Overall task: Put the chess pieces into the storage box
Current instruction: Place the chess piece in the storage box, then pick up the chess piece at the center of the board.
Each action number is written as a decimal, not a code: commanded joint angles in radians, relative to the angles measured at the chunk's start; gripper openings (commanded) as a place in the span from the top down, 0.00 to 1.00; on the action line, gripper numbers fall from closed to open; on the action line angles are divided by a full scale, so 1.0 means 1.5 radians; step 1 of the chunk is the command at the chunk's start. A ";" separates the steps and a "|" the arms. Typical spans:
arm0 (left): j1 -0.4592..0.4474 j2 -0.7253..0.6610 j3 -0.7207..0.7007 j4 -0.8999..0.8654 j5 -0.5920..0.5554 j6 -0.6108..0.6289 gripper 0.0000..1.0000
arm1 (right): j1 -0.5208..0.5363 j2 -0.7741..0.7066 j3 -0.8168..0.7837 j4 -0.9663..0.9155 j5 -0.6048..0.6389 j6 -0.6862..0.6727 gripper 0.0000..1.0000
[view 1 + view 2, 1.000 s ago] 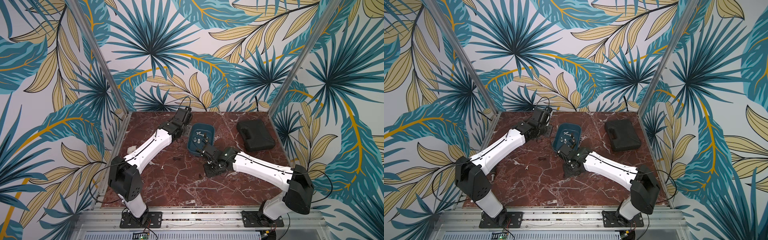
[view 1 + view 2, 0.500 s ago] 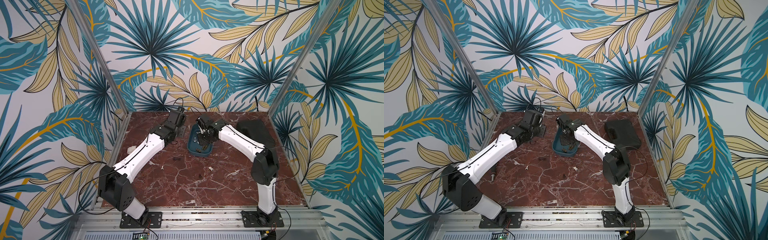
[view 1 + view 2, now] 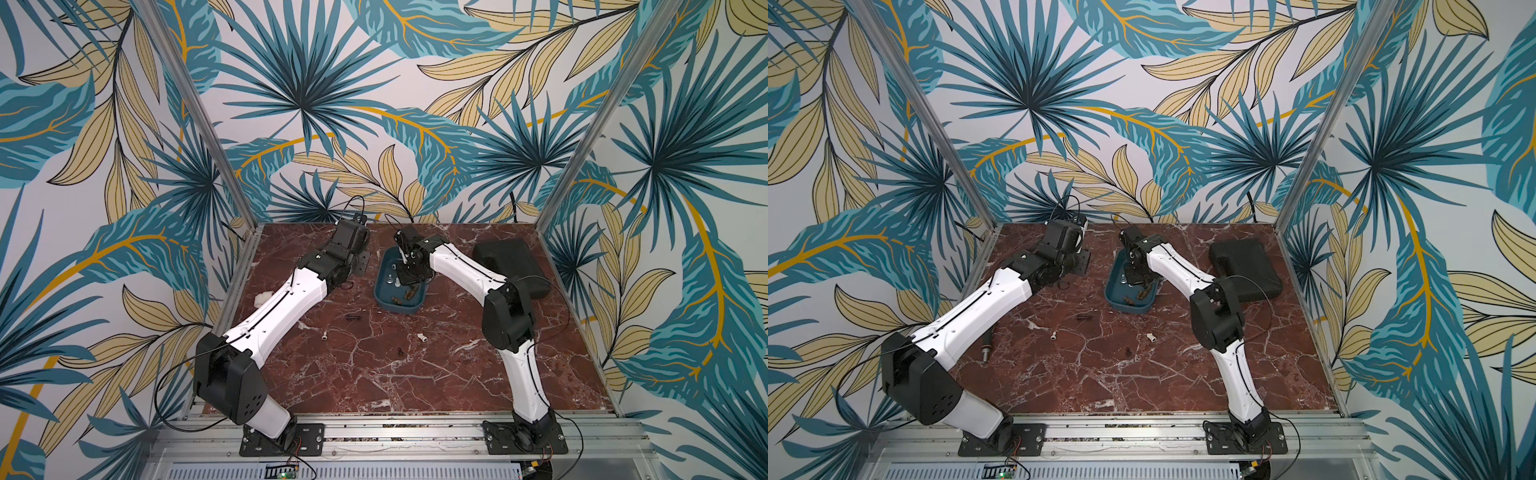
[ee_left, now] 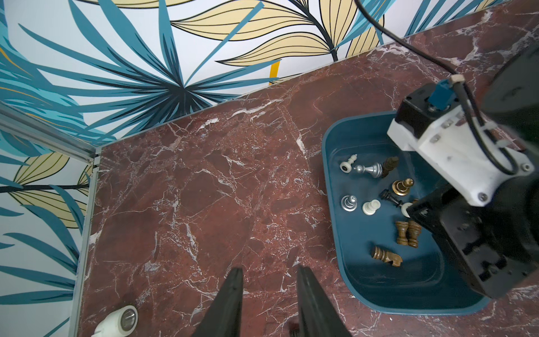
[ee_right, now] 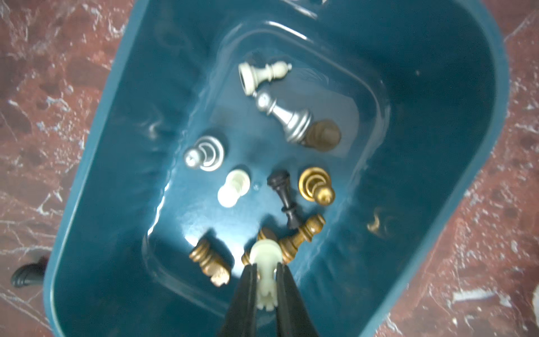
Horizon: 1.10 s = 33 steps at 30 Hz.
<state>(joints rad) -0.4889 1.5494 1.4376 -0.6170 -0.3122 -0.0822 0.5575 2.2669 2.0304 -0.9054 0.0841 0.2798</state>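
Note:
The bare bottom of the box has an empty spot beside the lying black piece, so the robot's right gripper needs to go down next and let go of the white chess piece (image 5: 264,251) there.
The teal storage box (image 3: 399,306) (image 3: 1128,308) stands at the back middle of the marble table. Several chess pieces lie in it: white, silvery (image 5: 284,116), brass (image 5: 316,183), black and brown ones. My right gripper (image 5: 266,265) hangs inside the box, shut on a white chess piece (image 5: 264,251). My left gripper (image 4: 269,268) is open over bare marble beside the box (image 4: 331,175), with nothing between its fingers. Loose pieces lie on the table in front of the box: a black one (image 3: 353,318), two white ones (image 3: 324,333) (image 3: 422,337) and a dark one (image 3: 400,350).
A flat black case (image 3: 511,266) lies at the back right. A white pipe elbow (image 3: 264,298) (image 4: 119,321) sits by the left wall. A dark tool (image 3: 986,347) lies near the left arm. One black piece (image 5: 27,274) rests just outside the box wall.
My right arm has swung from the table in front of the box up and back over it, and now holds still inside. My left wrist has moved a little to the left, away from the box.

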 commanded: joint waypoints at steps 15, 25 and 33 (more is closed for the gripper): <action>0.006 0.000 -0.007 -0.007 -0.016 0.009 0.65 | -0.002 0.038 0.033 0.011 -0.020 -0.012 0.63; 0.006 0.019 -0.025 -0.012 -0.006 -0.001 0.65 | -0.002 -0.172 -0.149 0.074 -0.001 0.024 0.63; 0.006 0.047 -0.013 -0.017 0.022 -0.007 0.65 | 0.006 -0.372 -0.363 0.090 0.009 0.007 0.66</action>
<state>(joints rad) -0.4870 1.6135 1.4117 -0.6273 -0.2970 -0.0860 0.5579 1.7504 1.5745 -0.7708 0.0811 0.2977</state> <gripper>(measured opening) 0.352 0.343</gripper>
